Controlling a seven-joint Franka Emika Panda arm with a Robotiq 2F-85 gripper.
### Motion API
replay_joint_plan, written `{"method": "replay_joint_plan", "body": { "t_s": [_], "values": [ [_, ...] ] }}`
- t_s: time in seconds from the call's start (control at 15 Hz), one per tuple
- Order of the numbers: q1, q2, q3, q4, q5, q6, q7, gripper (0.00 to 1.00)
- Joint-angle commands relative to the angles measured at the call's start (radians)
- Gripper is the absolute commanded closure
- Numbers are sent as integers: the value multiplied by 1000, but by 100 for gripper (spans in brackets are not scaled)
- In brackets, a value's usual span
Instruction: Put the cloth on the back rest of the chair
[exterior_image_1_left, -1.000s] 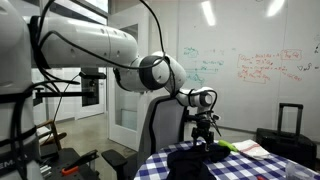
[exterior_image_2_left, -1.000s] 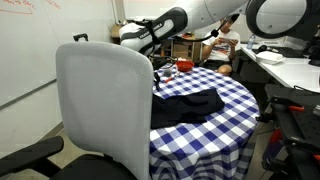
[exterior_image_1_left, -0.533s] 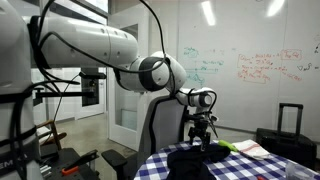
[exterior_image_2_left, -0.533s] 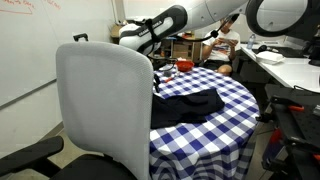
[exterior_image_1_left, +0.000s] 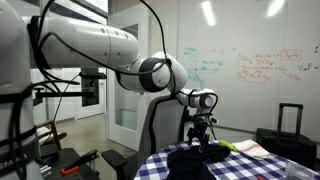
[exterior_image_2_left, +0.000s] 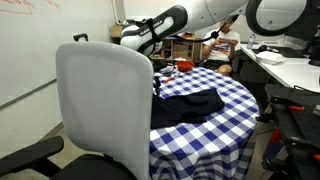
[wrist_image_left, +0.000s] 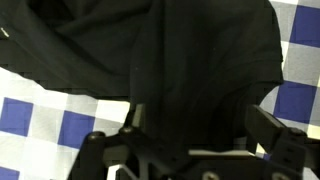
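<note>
The robot will keep its gripper low over the black cloth (exterior_image_2_left: 190, 105) next, lower it a little more and close the fingers, because the cloth lies just below them and they are still open.
The black cloth (exterior_image_2_left: 190, 105) lies crumpled on the round table with the blue-and-white checked tablecloth (exterior_image_2_left: 232, 95); it also shows in an exterior view (exterior_image_1_left: 195, 160). It fills most of the wrist view (wrist_image_left: 150, 50). My gripper (exterior_image_1_left: 203, 141) is down on the cloth at the table edge nearest the chair. Its fingers (wrist_image_left: 200, 125) stand wide apart, one on each side of a fold of cloth. The grey back rest of the chair (exterior_image_2_left: 105, 110) stands upright beside the table and hides most of the gripper there. It also shows in an exterior view (exterior_image_1_left: 160, 125).
A black suitcase with a handle (exterior_image_1_left: 289, 130) stands behind the table. A folded white towel and a green thing (exterior_image_1_left: 243, 148) lie on the table beyond the cloth. A person (exterior_image_2_left: 228, 40) sits at a desk at the back. A whiteboard wall is behind.
</note>
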Motion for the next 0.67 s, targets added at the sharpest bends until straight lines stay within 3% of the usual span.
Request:
{"method": "replay_joint_plan", "body": {
  "t_s": [0.0, 0.2, 0.27, 0.6],
  "values": [
    [-10, 1, 19, -9, 29, 1, 6, 0],
    [-11, 1, 19, -7, 36, -2, 9, 12],
    [-11, 1, 18, -7, 38, 0, 9, 30],
    [-6, 1, 20, -25, 39, 6, 9, 66]
  ]
}}
